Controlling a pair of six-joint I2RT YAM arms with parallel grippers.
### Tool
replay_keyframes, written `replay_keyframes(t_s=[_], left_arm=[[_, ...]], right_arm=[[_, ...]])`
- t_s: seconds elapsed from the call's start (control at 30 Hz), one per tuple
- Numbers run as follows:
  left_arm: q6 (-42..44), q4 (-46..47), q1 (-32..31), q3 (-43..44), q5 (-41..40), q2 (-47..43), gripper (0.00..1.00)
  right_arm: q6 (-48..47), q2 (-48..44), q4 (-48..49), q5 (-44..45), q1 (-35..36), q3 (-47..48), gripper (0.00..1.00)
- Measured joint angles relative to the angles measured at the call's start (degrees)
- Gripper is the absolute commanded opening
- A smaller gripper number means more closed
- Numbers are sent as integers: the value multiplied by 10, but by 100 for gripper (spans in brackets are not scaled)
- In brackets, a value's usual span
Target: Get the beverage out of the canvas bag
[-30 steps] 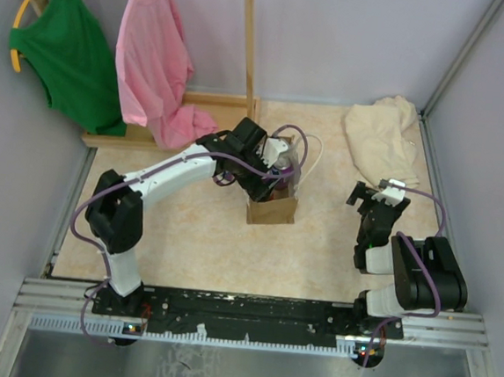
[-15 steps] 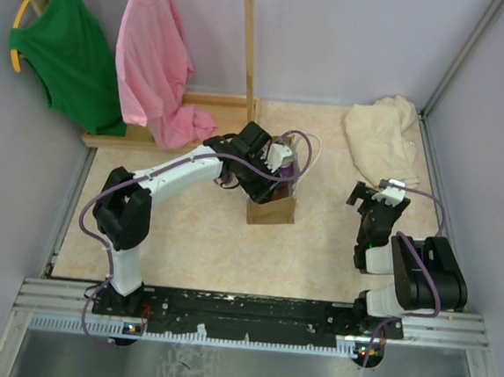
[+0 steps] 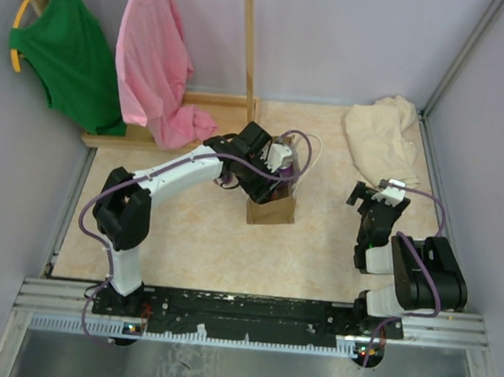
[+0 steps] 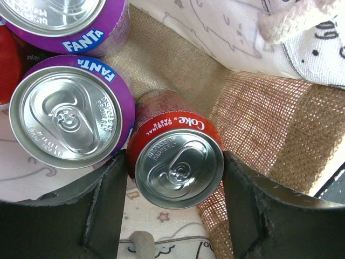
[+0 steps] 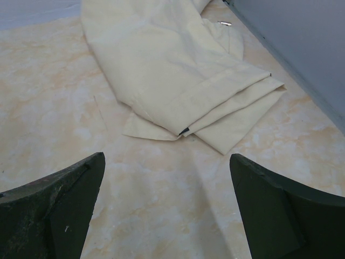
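Note:
My left gripper will next move up, to the left in the top view, and then down to the tabletop near the pink shirt, because the bag's sides are on either side of the can.
The tan canvas bag (image 3: 272, 210) stands mid-table with its white rope handles up. My left gripper (image 3: 280, 168) reaches down into its mouth. In the left wrist view a red Coke can (image 4: 178, 168) stands upright against the bag's burlap wall (image 4: 259, 118), and my left gripper (image 4: 173, 162) is shut on it, one dark finger pressed to each side. Two purple Fanta cans (image 4: 64, 116) (image 4: 64, 16) stand beside it inside the bag. My right gripper (image 3: 370, 195) hovers open over bare table at the right (image 5: 167, 162), holding nothing.
A folded cream cloth (image 3: 382, 138) lies at the back right, just ahead of the right gripper (image 5: 172, 70). A green shirt (image 3: 66, 44) and a pink shirt (image 3: 152, 65) hang on a wooden rack (image 3: 247, 47) at the back left. Walls enclose the table.
The left arm shifted slightly right over the bag a second ago and has held still since. The right arm has not moved.

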Motion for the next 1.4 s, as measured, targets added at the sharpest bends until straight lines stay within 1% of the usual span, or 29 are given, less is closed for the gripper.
replay_keyframes(t_s=[0.17,0.47,0.57,0.63,0.87,1.07,1.27,1.4], left_arm=[[-1,-5,-4,10,-12,-5,0],[1,-27,-12,104,-13,-41,0],[9,-22,-12,138,-21,-48,0],[14,-18,-12,146,-30,-50,0],[20,-33,-8,153,-50,-47,0],[29,-52,-4,221,-54,-24,0],[35,-71,14,300,-56,0,0],[34,-76,49,333,-56,5,0]], right_arm=[[0,0,0,0,0,0,99],[0,0,0,0,0,0,99],[0,0,0,0,0,0,99],[0,0,0,0,0,0,99],[0,0,0,0,0,0,99],[0,0,0,0,0,0,99],[0,0,0,0,0,0,99],[0,0,0,0,0,0,99]])
